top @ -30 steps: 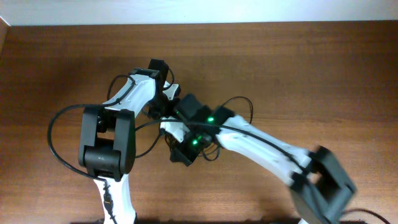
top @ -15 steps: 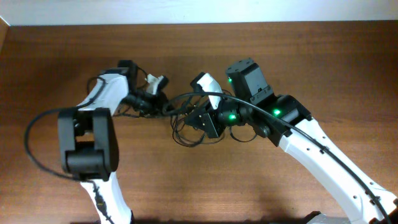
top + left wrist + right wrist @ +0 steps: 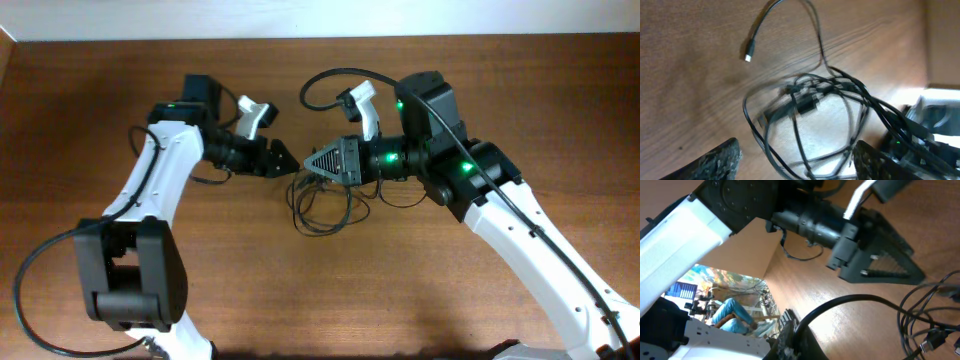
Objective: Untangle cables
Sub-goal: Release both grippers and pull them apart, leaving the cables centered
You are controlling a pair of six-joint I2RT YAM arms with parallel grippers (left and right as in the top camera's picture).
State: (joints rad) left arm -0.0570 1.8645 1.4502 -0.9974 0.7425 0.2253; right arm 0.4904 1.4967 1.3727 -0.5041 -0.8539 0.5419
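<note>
The robot's right gripper holds a cable that arcs into the tangle, so it needs to move down and to the right in the overhead view, to the tabletop [image 3: 396,192] beside the tangle, and release the cable.
The cables [image 3: 322,208] are thin black cords in a loose tangle hanging above the brown table, just below the gap between my two grippers. My left gripper [image 3: 291,163] points right. In the left wrist view its fingers [image 3: 715,161] stand wide apart, and the tangle [image 3: 810,100] lies beyond them with nothing clamped. One cord runs up to a small silvery plug [image 3: 748,57]. My right gripper [image 3: 310,167] points left, facing the left one. In the right wrist view it [image 3: 804,339] is shut on a black cable [image 3: 860,299] that arcs right toward the tangle [image 3: 927,325].
A thicker black arm cable [image 3: 322,80] loops above the right wrist. Another hangs in a wide loop beside the left arm's base [image 3: 40,270]. The table's far edge [image 3: 320,38] runs along the top. The left gripper [image 3: 875,260] fills the upper right wrist view.
My left gripper has opened, letting go of the cord that was stretched between the arms, and has risen. The right gripper has swung to face it. The tangle now hangs slack.
</note>
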